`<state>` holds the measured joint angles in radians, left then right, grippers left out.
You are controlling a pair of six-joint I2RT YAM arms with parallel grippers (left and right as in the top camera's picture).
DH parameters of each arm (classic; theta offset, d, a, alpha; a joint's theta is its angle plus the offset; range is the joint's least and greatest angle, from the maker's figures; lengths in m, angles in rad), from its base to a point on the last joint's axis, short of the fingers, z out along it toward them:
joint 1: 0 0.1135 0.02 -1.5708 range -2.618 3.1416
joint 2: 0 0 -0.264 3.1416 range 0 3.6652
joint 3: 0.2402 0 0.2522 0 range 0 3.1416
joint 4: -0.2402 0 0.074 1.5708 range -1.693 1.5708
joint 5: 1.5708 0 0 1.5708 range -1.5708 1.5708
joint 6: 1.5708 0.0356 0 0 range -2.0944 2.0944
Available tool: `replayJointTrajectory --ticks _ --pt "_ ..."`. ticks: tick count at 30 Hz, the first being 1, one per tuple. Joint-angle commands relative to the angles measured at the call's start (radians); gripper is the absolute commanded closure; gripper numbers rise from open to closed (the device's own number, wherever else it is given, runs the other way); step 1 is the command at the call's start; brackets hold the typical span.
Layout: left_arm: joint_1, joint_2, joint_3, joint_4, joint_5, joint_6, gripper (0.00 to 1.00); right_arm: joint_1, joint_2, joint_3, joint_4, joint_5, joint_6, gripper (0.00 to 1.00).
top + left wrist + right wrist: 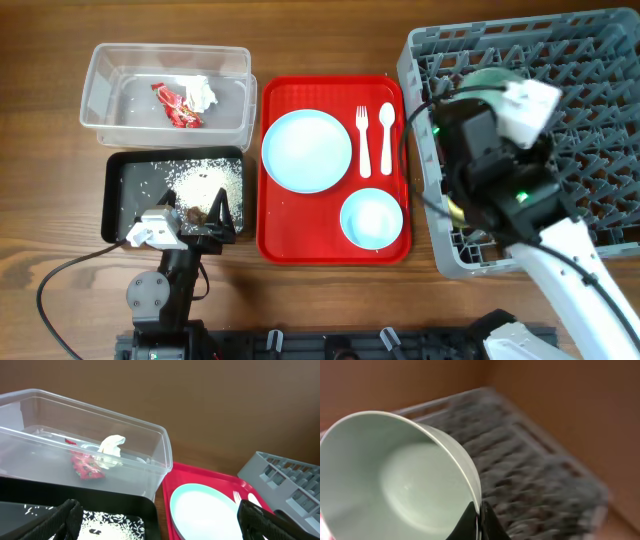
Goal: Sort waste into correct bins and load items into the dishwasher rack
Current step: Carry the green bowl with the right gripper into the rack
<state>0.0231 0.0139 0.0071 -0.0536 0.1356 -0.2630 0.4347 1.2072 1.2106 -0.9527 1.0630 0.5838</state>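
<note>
The pegs of the grey dishwasher rack (590,120) (505,465) are below my right gripper. My right gripper should next move down toward them and let go of the pale green bowl's rim there.
My right gripper (479,522) is shut on the rim of the pale green bowl (400,475) and holds it tilted above the grey dishwasher rack (590,120); the bowl (487,78) peeks out behind the arm in the overhead view. My left gripper (215,215) is open and empty over the black tray (115,195), which holds rice grains (205,178) and brown bits. The clear tub (100,90) holds the red wrapper (178,105) and the white tissue (198,93). The light blue plate (306,150), light blue bowl (371,218), fork (363,135) and spoon (386,135) lie on the red serving tray (275,240). The yellow cup is partly in view in the rack, beside the right arm.
The rack fills the right side, its near left corner (445,255) close to the red tray. A black cable (60,280) runs over the wooden table at front left. The tub's wall (150,467) stands just ahead of the left gripper.
</note>
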Motion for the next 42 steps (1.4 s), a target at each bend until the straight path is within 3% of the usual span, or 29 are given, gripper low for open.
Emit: replayJointTrajectory --ticks 1,5,9,17,27,42 --pt "0.008 -0.007 -0.002 -0.010 -0.006 0.021 0.00 -0.111 0.074 -0.008 0.053 0.165 0.039 0.96" --pt "0.008 -0.007 -0.002 -0.010 -0.006 0.021 0.00 -0.217 0.198 -0.008 0.182 0.202 -0.180 0.96" --pt "0.008 -0.007 -0.002 -0.010 -0.006 0.021 0.00 -0.290 0.320 -0.008 0.237 0.201 -0.300 0.96" --pt "0.008 -0.007 -0.002 -0.010 -0.006 0.021 0.00 -0.340 0.488 -0.008 0.287 0.201 -0.430 0.96" --pt "0.008 -0.007 -0.002 -0.010 -0.006 0.021 0.00 -0.381 0.516 -0.008 0.375 0.216 -0.656 0.96" --pt "0.008 -0.007 -0.002 -0.010 -0.006 0.021 0.00 -0.271 0.574 -0.008 0.364 0.167 -0.716 0.96"
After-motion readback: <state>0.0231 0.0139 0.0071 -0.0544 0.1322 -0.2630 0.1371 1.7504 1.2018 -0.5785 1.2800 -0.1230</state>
